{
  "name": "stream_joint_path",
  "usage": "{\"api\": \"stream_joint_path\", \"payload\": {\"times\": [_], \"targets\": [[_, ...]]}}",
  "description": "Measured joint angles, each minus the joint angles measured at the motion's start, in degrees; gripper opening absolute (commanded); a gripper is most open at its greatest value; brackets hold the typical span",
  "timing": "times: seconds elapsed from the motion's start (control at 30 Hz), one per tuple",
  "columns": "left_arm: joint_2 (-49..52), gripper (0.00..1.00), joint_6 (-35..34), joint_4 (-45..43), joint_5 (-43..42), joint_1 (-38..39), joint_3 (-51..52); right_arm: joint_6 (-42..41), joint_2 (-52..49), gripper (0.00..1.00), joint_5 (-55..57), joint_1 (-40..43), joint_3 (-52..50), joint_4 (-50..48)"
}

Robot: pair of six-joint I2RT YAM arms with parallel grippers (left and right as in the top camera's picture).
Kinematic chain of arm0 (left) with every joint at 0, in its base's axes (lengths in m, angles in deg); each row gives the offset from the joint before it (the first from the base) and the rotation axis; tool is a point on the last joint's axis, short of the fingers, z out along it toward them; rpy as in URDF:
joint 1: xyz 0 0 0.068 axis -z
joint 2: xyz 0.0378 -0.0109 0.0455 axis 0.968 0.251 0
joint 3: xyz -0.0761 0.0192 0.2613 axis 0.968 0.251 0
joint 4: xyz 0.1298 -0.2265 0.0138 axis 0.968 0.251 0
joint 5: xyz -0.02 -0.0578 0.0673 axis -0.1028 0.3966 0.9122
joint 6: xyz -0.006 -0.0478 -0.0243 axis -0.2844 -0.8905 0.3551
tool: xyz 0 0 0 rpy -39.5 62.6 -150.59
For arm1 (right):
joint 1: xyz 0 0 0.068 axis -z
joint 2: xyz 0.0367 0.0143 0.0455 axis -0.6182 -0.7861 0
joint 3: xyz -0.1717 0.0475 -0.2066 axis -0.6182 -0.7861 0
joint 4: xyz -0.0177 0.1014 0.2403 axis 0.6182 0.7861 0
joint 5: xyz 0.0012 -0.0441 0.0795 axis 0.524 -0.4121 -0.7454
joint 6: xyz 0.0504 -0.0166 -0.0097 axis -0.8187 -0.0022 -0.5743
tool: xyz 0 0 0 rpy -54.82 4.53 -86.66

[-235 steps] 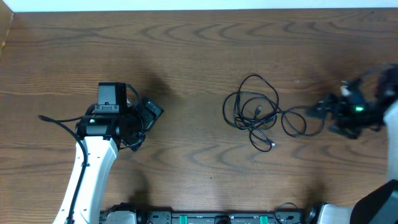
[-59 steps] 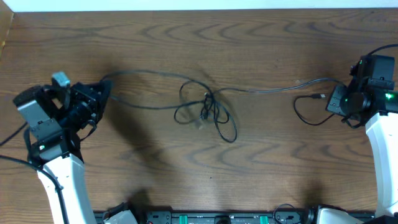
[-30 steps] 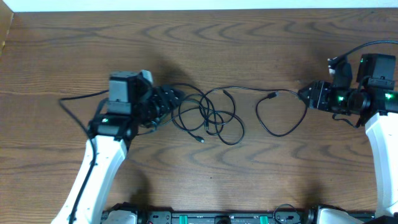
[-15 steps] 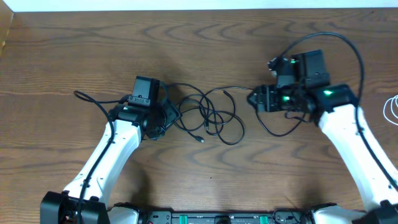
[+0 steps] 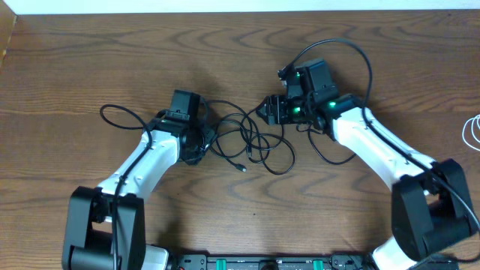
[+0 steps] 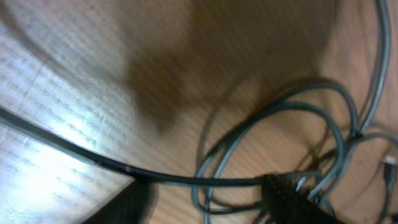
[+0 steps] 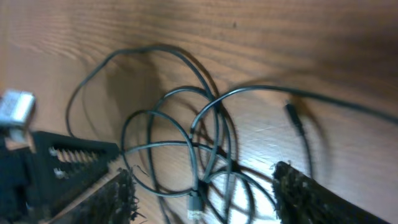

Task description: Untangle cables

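Note:
My right gripper lowers, shifting to the left in the overhead view, onto the black cable's bend (image 5: pixel 248 117) (image 7: pixel 212 104) next, since it crosses on top of another loop.
The black cables (image 5: pixel 251 142) lie in a loose tangle of loops at the table's middle, with a small plug (image 5: pixel 241 169) at the front. My left gripper (image 5: pixel 204 141) is open at the tangle's left edge. In the left wrist view a black cord (image 6: pixel 186 179) runs across between its open fingers (image 6: pixel 205 202). My right gripper (image 5: pixel 266 111) is open just above the tangle's upper right. Its wrist view shows the open fingers (image 7: pixel 205 193) over the loops (image 7: pixel 180 137) and a plug (image 7: pixel 195 203). A white cable (image 5: pixel 472 133) shows at the far right edge.
A further black loop (image 5: pixel 330 154) lies under the right arm. The left arm's own thicker wire (image 5: pixel 120 114) curls on the table to its left. The table's back edge (image 5: pixel 240 10) runs along the top.
The black cable was stretched wide, then bunched again at the middle. In the last half second my right gripper moved left toward the tangle and the left gripper shifted slightly right.

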State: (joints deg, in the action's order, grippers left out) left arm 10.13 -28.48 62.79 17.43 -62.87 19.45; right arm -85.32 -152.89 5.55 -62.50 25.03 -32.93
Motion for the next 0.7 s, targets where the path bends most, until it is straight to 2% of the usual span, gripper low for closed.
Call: {"api": "stream_joint_path", "payload": {"times": [0.03,0.2,0.3,0.33,0.37,0.4,0.57,0.7], "targets": [[0.57,0.31,-0.59,0.02,-0.02,0.00,0.00,-2.29,-0.94,0.69,-1.07,-0.13,-0.02,-1.27],[2.05,0.19,-1.73,-0.15,0.39,0.00,0.00,-11.65,-5.29,0.70,-3.87,-1.42,0.00,-7.96],[2.19,0.19,-2.14,-0.61,0.46,0.00,0.00,-16.74,-7.32,0.68,-3.80,-3.17,0.00,-10.29],[2.16,0.22,-2.16,-0.87,0.48,0.00,0.00,-18.56,-7.93,0.67,-3.50,-3.80,0.00,-10.45],[2.16,0.32,-2.16,-1.03,0.61,0.00,0.00,-20.50,-8.70,0.67,-2.89,-4.44,0.00,-10.51],[2.16,0.37,-2.21,-1.07,0.68,0.00,0.00,-22.75,-9.70,0.67,-1.68,-5.18,0.00,-10.64],[2.16,0.38,-2.32,-1.11,0.83,0.00,0.00,-29.27,-13.44,0.66,4.24,-6.67,0.00,-13.40],[2.19,0.38,-2.32,-1.11,0.83,0.00,0.00,-34.45,-15.06,0.62,7.98,-6.67,0.11,-18.01]]}}
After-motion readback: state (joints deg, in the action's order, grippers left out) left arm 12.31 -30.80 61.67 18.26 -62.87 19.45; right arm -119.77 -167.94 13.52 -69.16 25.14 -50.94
